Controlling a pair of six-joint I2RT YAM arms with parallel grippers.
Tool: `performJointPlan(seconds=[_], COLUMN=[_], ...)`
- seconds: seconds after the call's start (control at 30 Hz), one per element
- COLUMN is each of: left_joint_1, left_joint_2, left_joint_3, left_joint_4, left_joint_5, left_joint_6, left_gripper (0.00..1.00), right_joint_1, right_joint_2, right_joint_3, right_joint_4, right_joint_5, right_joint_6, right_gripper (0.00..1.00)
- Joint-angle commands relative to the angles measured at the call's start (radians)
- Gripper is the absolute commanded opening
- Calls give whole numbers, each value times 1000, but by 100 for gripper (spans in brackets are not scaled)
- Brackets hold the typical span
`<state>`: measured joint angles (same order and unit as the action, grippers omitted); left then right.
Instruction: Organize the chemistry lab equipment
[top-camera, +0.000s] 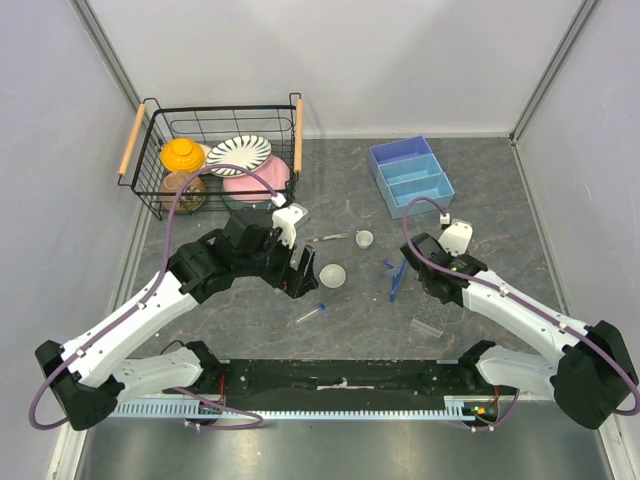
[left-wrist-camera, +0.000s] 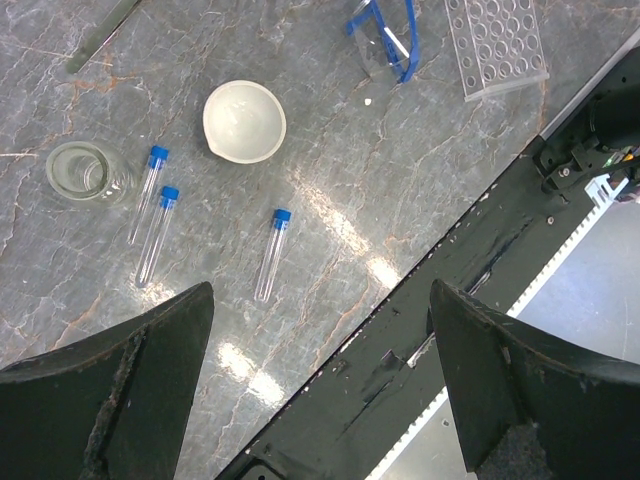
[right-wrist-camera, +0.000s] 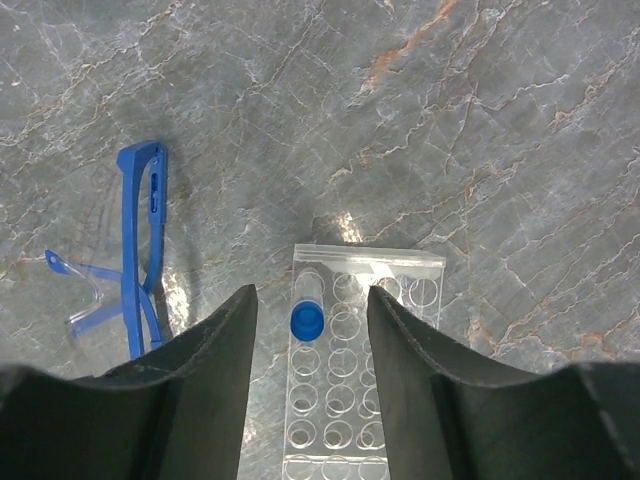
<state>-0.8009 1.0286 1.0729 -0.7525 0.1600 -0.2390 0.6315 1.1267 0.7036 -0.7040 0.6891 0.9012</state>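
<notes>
The outer paired tube's uncapped end (left-wrist-camera: 147, 268) is clear of the glass jar, so I will move my left gripper down to the left in the wrist view onto that end.
A blue-capped tube (right-wrist-camera: 307, 320) stands upright in a hole of the clear rack (right-wrist-camera: 363, 400). My right gripper (right-wrist-camera: 310, 295) is open around it, with a gap on each side. Three more blue-capped tubes (left-wrist-camera: 158, 236) lie on the table in the left wrist view, beside the white dish (left-wrist-camera: 244, 121) and a glass jar (left-wrist-camera: 85, 172). Hovering above the table's near edge, my left gripper (left-wrist-camera: 320, 300) is wide open and holds nothing. The thin metal spatula (top-camera: 335, 237) lies left of the cup (top-camera: 364, 239). Blue plastic pieces (top-camera: 397, 275) lie left of the right gripper (top-camera: 430, 285).
A black wire basket (top-camera: 215, 155) with crockery stands at the back left. A blue divided tray (top-camera: 410, 175) sits at the back right. The rack (top-camera: 428, 322) lies close to the black rail (top-camera: 340, 378) along the near edge.
</notes>
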Motion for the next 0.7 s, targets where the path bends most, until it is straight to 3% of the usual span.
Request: performJointPlan(seconds=[0.0,0.2,0.4,0.57,0.67], left_joint_1=[-3,-3,-3,-3,-3], left_joint_2=[10,39,88,155,191], left_joint_3=[41,61,-20,-85,-129], left_joint_4=[19,-27,-24,21,64], left_joint_5=[-14,-59,-154,-203,-214], left_joint_6=[-22,-22,-60,-92,-132], left_gripper=[95,96,100,99,93], right_joint_1=[7,8,10,10,11], right_joint_2=[-38,-30,-21,-30,-45], right_joint_3=[60,271,431,479,470], right_joint_4=[-15,-101,-135,-134,-123], right_joint_5=[18,-6,-78,-134,-146], right_joint_6=[-40,-162,-311,-390,-413], right_gripper=[57,61,62,62,62])
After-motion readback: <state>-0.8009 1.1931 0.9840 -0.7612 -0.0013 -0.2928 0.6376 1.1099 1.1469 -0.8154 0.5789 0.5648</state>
